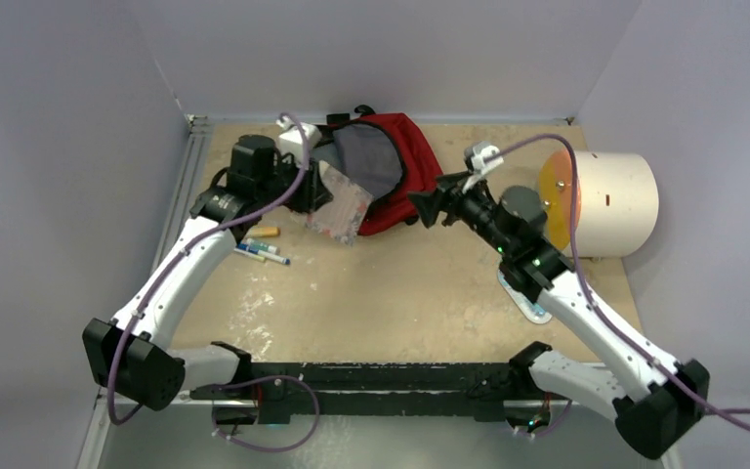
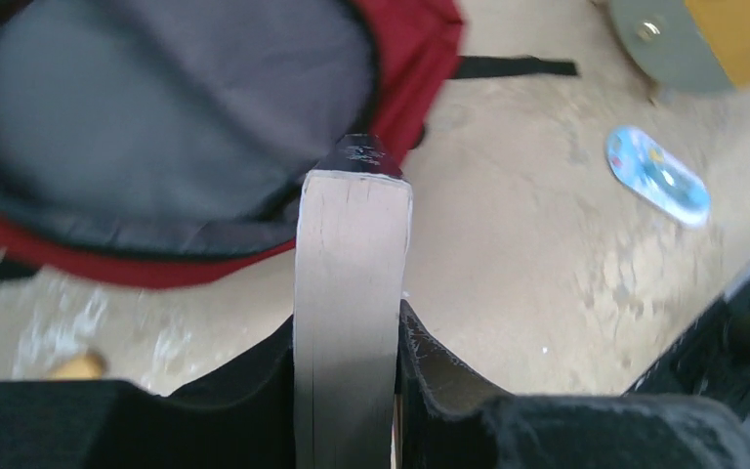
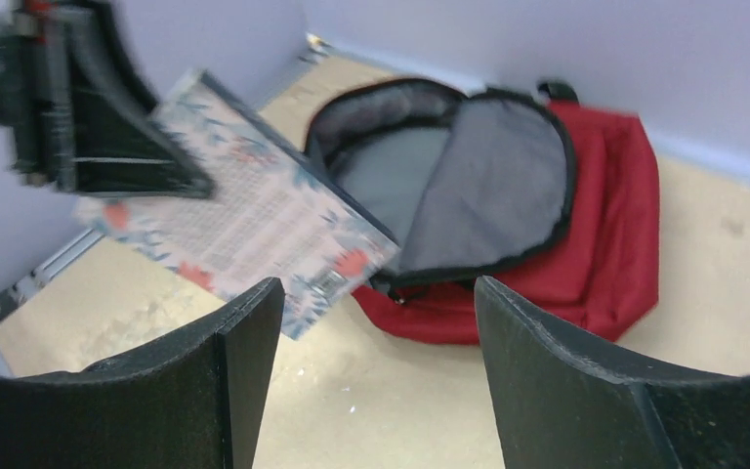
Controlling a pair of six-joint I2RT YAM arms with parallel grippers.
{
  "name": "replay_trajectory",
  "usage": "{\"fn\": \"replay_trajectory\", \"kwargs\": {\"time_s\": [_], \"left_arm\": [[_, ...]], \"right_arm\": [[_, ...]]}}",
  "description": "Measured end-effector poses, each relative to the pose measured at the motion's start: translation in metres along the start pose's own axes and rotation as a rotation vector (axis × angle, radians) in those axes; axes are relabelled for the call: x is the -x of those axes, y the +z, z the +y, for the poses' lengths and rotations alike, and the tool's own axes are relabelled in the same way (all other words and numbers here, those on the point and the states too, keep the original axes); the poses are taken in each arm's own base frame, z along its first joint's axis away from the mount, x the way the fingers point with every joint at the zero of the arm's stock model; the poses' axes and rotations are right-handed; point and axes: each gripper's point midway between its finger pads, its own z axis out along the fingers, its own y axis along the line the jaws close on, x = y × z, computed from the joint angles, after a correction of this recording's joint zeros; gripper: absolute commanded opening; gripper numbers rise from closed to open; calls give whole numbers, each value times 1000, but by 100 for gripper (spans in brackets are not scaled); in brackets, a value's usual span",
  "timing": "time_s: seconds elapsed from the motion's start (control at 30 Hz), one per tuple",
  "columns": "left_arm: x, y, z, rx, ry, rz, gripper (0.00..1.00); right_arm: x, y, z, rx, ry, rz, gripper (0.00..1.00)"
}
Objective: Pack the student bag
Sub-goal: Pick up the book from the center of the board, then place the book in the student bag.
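Observation:
The robot's right gripper will next move outward over the bag, then down onto the inner edge of the bag's grey top flap, since the flap covers part of the bag's opening.
The student bag (image 1: 412,156) lies at the back of the table, dark red, its main compartment unzipped and its grey lining (image 2: 176,107) showing. My left gripper (image 1: 301,191) is shut on a floral-covered book (image 1: 344,207), which it holds by one edge, lifted and tilted, just left of the bag's opening. In the left wrist view the book's pale page edge (image 2: 352,283) runs up between the fingers (image 2: 449,381) toward the bag. My right gripper (image 1: 428,207) stands open and empty at the bag's right side. Its wrist view shows the bag (image 3: 610,215) and the book (image 3: 254,215) beyond the jaws.
A cream cylinder with an orange face (image 1: 605,200) stands at the right. Pens (image 1: 262,252) and a small orange item (image 1: 266,232) lie left of centre. A light-blue case (image 2: 656,176) lies under the right arm. Walls enclose three sides.

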Motion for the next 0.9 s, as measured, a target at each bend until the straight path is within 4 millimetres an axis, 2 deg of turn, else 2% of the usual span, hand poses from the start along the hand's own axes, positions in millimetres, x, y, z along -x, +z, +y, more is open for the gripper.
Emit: {"fn": "replay_trajectory", "kwargs": {"time_s": [0.17, 0.33, 0.43, 0.67, 0.8, 0.9], "left_arm": [[-6, -21, 67, 211, -302, -6, 0], [-15, -47, 110, 358, -507, -26, 0], [-20, -58, 116, 420, -555, -24, 0], [-21, -91, 111, 525, -595, -63, 0], [-20, -101, 107, 539, -598, -83, 0], [-23, -104, 106, 545, -608, -76, 0]], "right_arm": [[-25, 43, -32, -173, 147, 139, 73], [-57, 91, -48, -258, 198, 263, 71], [-70, 127, -44, -283, 172, 312, 69], [-106, 211, -8, -313, 37, 406, 70], [-135, 244, -5, -382, -62, 451, 74], [-166, 257, -11, -449, -153, 506, 74]]}}
